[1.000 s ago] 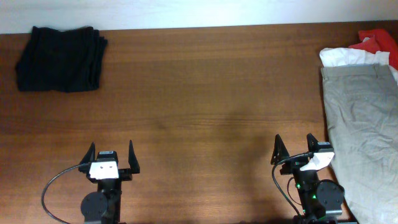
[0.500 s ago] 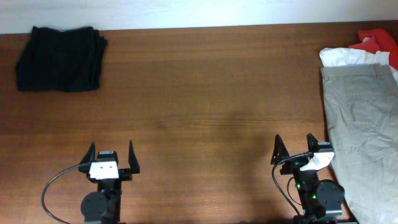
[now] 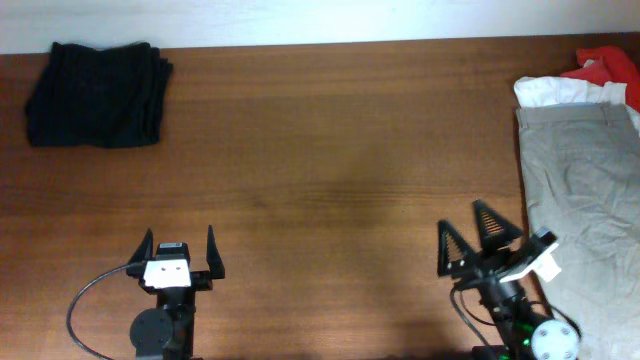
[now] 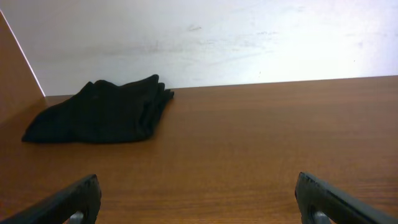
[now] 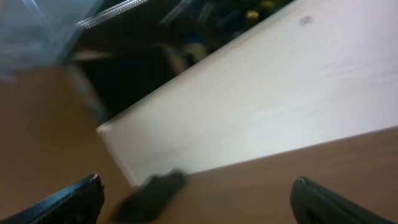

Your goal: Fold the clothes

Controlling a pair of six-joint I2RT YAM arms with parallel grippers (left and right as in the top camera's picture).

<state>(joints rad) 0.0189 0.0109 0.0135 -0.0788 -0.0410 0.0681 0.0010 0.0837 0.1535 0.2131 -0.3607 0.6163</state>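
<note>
My right gripper is raised. Next, it should reach outward and down onto the shorts' nearer side edge by the waistband.
Khaki-beige shorts lie flat at the table's right edge, waistband toward the back, over a white garment and a red garment. A folded black garment lies at the back left; it also shows in the left wrist view and blurred in the right wrist view. My left gripper is open and empty near the front edge. My right gripper is open and empty, raised and tilted, just left of the shorts.
The brown wooden table runs to a white wall at the back. A grey cable loops from the left arm's base at the front edge.
My right arm has lifted and swung, its gripper now tilted and pointing toward the back left. The left arm and the garments have not moved.
</note>
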